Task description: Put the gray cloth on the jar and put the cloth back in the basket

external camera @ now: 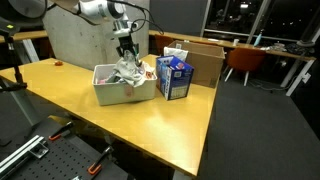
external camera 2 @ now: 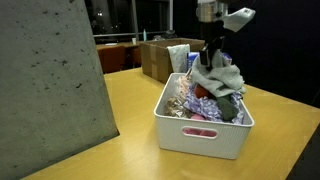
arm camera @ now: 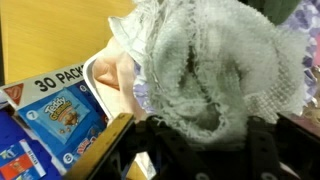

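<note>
My gripper will next open above the crumpled cloths just below it and release the bunched gray cloth on top of them in the basket.
My gripper (external camera: 126, 50) (external camera 2: 211, 58) hangs over the far end of the white basket (external camera: 112, 92) (external camera 2: 200, 133). It is shut on the gray cloth (external camera 2: 222, 80) (external camera: 129, 68), which hangs bunched from the fingers just above the basket's contents. In the wrist view the gray cloth (arm camera: 210, 65) fills most of the frame, pinched between the dark fingers (arm camera: 205, 140). The basket holds several other crumpled cloths (external camera 2: 190, 100). No jar shows in any view; whether one is under the cloth I cannot tell.
A blue snack box (external camera: 174, 76) (arm camera: 60, 110) stands right beside the basket. A brown cardboard box (external camera: 200, 58) (external camera 2: 160, 58) sits behind it. A gray concrete-look panel (external camera 2: 45, 80) stands near the camera. The yellow table (external camera: 150, 125) ends at an edge past the boxes.
</note>
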You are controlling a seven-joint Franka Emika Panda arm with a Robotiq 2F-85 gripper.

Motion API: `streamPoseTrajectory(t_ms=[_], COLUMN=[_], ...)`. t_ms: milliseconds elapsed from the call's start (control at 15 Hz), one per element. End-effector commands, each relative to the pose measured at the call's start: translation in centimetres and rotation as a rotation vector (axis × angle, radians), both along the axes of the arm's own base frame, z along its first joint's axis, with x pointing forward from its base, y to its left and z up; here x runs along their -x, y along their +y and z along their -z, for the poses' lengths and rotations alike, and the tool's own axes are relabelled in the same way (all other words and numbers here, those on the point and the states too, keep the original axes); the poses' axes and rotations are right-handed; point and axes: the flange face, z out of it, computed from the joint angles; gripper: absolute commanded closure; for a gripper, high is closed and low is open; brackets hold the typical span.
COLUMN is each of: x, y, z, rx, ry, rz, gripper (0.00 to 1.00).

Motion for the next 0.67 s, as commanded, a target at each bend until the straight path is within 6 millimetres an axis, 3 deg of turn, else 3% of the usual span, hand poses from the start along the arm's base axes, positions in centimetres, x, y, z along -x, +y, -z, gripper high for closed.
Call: streamPoseTrajectory(t_ms=[0, 200, 267, 333, 400, 600], x=[-2.3, -2.7, -2.8, -2.7, -2.7, -2.3], y=[-1.4, -1.7, -1.5, -1.4, -1.1, -0.7], z=[4.9, 6.6, 6.3, 5.9, 5.3, 2.5], rx=[-0.050, -0.062, -0.064, -0.064, -0.071, -0.076], ry=[0.065, 0.083, 0.076, 0.064, 0.055, 0.012], rz=[-0.037, -0.048, -0.050, -0.049, -0.049, -0.047], gripper=[0.75, 0.75, 0.61, 0.25, 0.23, 0.04])
